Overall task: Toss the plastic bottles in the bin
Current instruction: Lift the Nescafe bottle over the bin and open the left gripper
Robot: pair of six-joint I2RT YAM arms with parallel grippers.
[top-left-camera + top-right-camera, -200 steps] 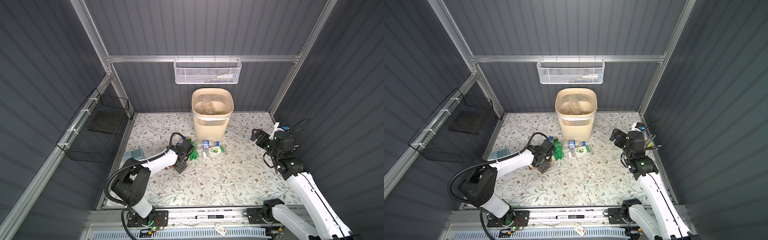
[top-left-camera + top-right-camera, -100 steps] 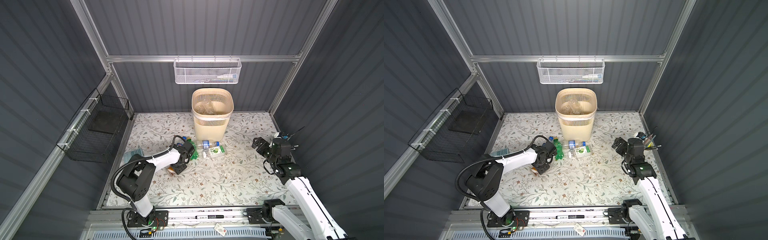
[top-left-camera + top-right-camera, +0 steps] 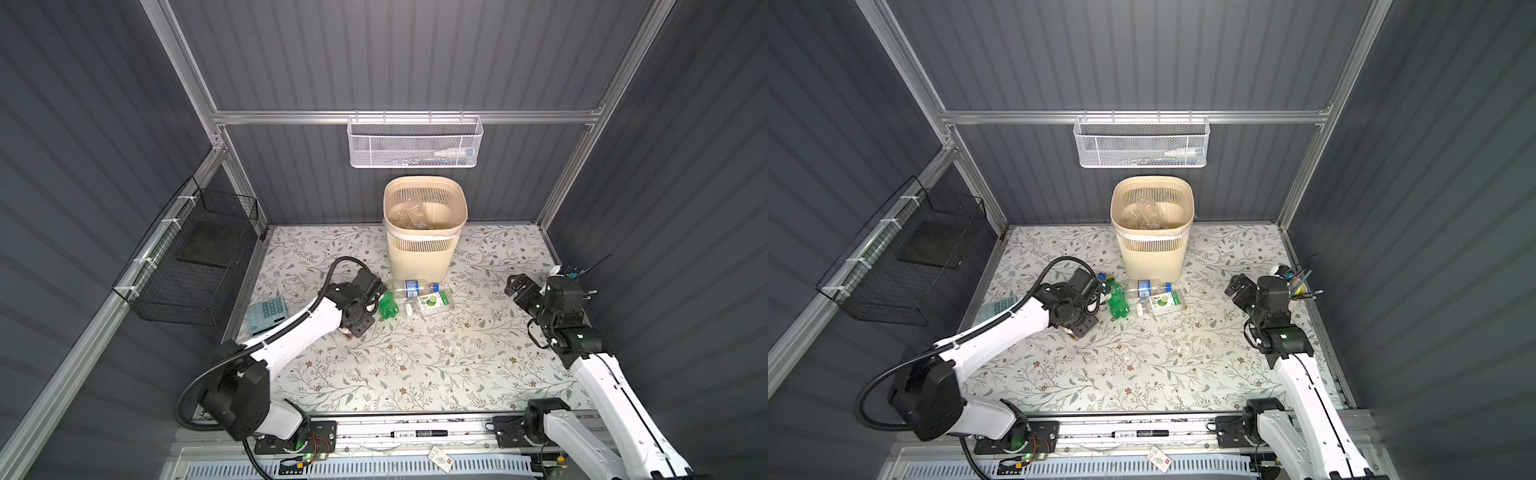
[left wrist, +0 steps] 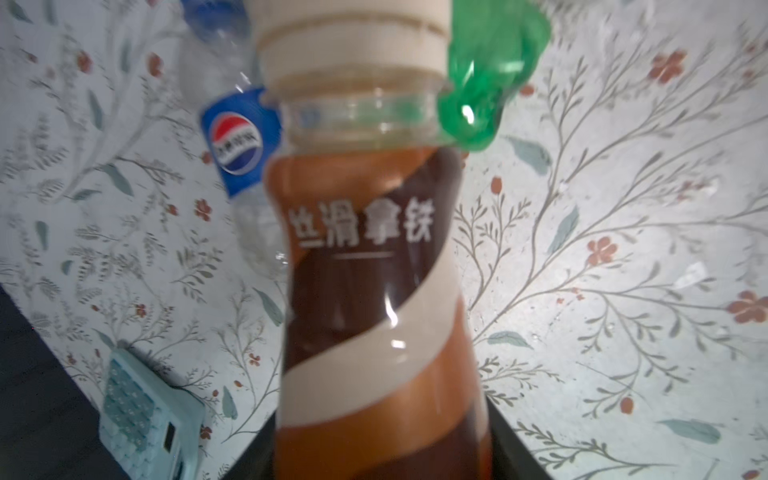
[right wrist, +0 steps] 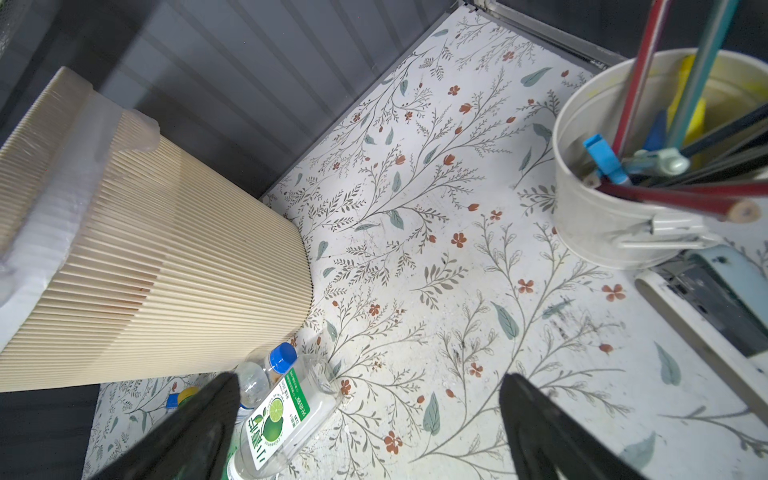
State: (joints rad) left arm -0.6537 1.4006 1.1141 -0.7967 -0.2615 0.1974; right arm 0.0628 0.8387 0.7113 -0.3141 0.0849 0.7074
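Note:
The bin's rim stands high above the mat, so I will next lift the brown-sleeved bottle with my left gripper, up and outward over the bin's opening [image 3: 426, 205], and release it there.
The brown-sleeved bottle [image 4: 374, 291], cream cap on, fills the left wrist view, and my left gripper [image 4: 382, 449] is shut on its lower body. In both top views that gripper [image 3: 356, 328] [image 3: 1077, 330] sits low on the floral mat, left of the bin [image 3: 424, 249] [image 3: 1152, 253]. Clear bottles lie inside the bin. A green bottle [image 3: 387, 306] [image 4: 490, 83], a blue-labelled clear bottle [image 3: 413, 287] and a lime-labelled one [image 3: 432, 301] [image 5: 282, 411] lie in front of the bin. My right gripper [image 3: 515, 286] [image 5: 370, 386] hangs open and empty, right of them.
A pale blue calculator [image 3: 268, 316] lies by the left wall. A white cup of pencils [image 5: 648, 166] stands by the right wall, close to my right arm. A white mesh basket [image 3: 415, 143] hangs above the bin. A black wire basket [image 3: 187, 257] hangs on the left wall.
My left gripper has closed round the brown-sleeved bottle. The right arm has drawn back and down a little, its gripper still open.

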